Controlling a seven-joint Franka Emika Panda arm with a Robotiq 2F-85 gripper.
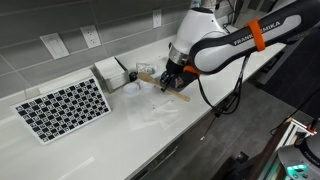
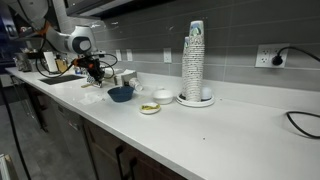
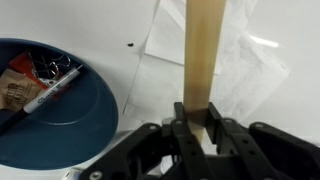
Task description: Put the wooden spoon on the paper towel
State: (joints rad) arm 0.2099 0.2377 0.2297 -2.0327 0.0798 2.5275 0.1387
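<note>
The spoon needs to be turned and moved away from the wall next. My gripper should then lower the spoon's handle onto the wrinkled paper towel.
My gripper (image 3: pixel 201 128) is shut on the handle of the light tan wooden spoon (image 3: pixel 203 55), which runs up and away from the jaws in the wrist view. Under the spoon lies the wrinkled white paper towel (image 3: pixel 245 75) on the white counter. In an exterior view the gripper (image 1: pixel 170 80) holds the spoon (image 1: pixel 182 96) just above the counter, with the faint paper towel (image 1: pixel 155 112) in front of it. The gripper (image 2: pixel 95 72) also shows at the far left in the other exterior view. The spoon's bowl is out of the wrist frame.
A blue bowl (image 3: pixel 60 105) with a marker and small items sits beside the paper towel; it also shows in an exterior view (image 2: pixel 120 94). A checkered mat (image 1: pixel 65 107) and white box holder (image 1: pixel 110 72) stand by the wall. A cup stack (image 2: pixel 195 60) and small dishes (image 2: pixel 150 107) stand further along.
</note>
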